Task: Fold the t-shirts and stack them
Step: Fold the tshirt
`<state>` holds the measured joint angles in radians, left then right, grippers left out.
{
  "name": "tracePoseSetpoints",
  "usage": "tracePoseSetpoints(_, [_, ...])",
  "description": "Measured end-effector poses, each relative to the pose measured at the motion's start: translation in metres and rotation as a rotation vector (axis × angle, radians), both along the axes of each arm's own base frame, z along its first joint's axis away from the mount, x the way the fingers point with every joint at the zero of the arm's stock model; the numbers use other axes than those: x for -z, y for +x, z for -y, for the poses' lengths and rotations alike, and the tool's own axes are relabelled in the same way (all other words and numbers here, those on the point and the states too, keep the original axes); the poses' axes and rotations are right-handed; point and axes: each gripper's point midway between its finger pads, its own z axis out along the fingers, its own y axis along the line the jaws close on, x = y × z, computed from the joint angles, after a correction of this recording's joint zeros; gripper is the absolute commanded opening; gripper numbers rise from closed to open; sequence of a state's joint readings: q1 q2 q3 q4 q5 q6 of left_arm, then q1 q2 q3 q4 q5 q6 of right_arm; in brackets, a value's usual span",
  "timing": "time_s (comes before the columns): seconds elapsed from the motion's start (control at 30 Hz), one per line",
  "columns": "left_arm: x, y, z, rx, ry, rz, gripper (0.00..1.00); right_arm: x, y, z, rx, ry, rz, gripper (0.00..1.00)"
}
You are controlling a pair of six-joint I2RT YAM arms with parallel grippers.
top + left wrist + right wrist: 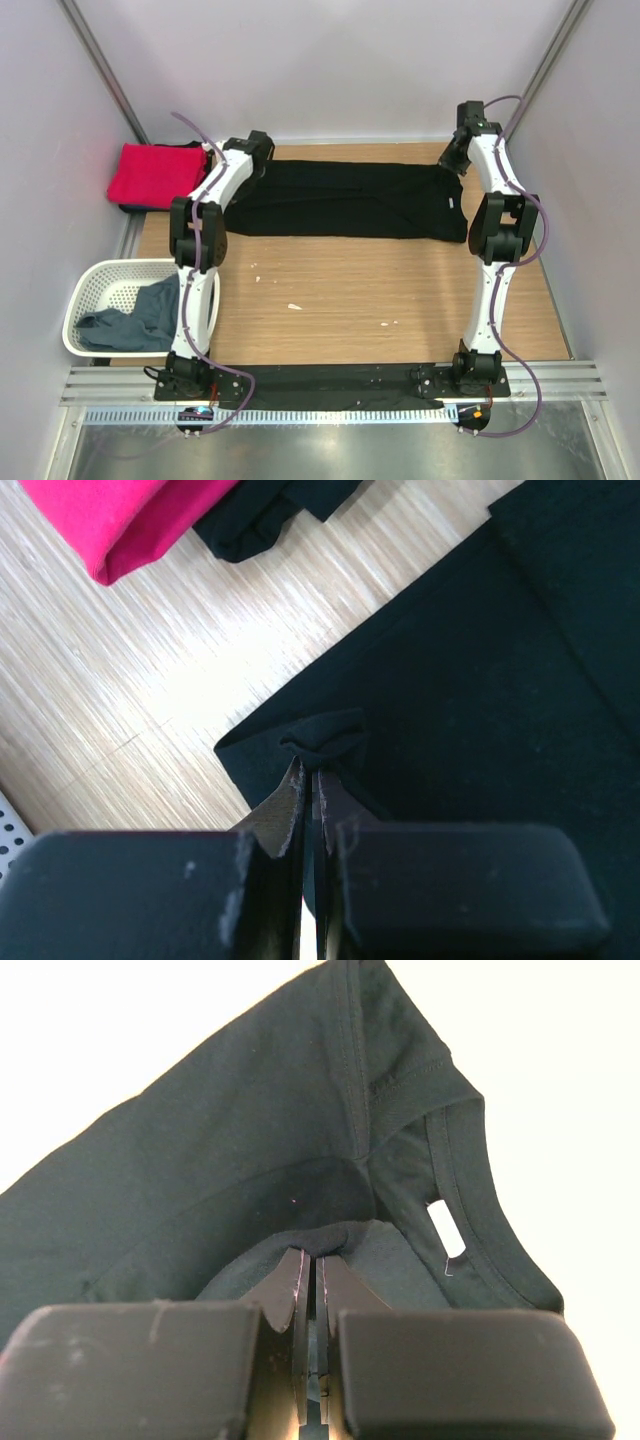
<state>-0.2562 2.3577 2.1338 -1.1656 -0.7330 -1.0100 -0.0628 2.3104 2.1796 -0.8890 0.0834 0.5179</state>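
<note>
My right gripper next lowers the pinched edge, already folded over the shirt's lower layer (439, 175) (330, 1198) beside the collar, slightly and releases it, since that layer lies just below my gripper.
A large black t-shirt (350, 200) lies folded into a long band across the back of the wooden table. My left gripper (262, 160) is at its far left end, shut on a small bunch of its edge (320, 742). At the shirt's right end my right gripper (456, 160) is shut on a pinch of black cloth (330, 1237) beside the collar and its white label (445, 1228). A folded red t-shirt (150, 175) rests at the back left on top of another dark cloth (260, 525). The grey-blue t-shirt (135, 320) lies crumpled in the basket.
The white lattice laundry basket (95, 285) stands on the table's front left corner, next to the left arm. Walls close in the back and both sides. A few small white specks (294, 306) lie on the wood in the middle.
</note>
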Motion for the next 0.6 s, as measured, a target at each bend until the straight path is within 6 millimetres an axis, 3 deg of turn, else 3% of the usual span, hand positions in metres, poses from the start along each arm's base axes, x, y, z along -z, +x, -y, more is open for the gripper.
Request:
tracePoseSetpoints(0.2, [0.011,-0.003,-0.005,-0.036,-0.003,-0.016,0.0,-0.001,0.003,0.0,0.0,0.001,0.01,0.01])
tracePoseSetpoints(0.47, [0.017,0.001,-0.007,-0.037,-0.005,-0.013,0.01,0.011,0.007,0.0,-0.003,0.003,0.004,0.01])
tracePoseSetpoints(0.5, [0.018,0.002,-0.007,-0.036,-0.004,-0.013,0.04,0.013,0.008,0.0,-0.003,0.004,0.004,0.01])
tracePoseSetpoints(0.57, [0.019,0.002,-0.006,-0.03,-0.003,-0.015,0.19,0.016,0.01,-0.001,-0.005,0.007,0.005,0.04])
tracePoseSetpoints(0.6, [0.02,0.003,-0.007,-0.024,-0.001,-0.018,0.26,0.018,0.011,-0.001,-0.006,0.008,0.005,0.15])
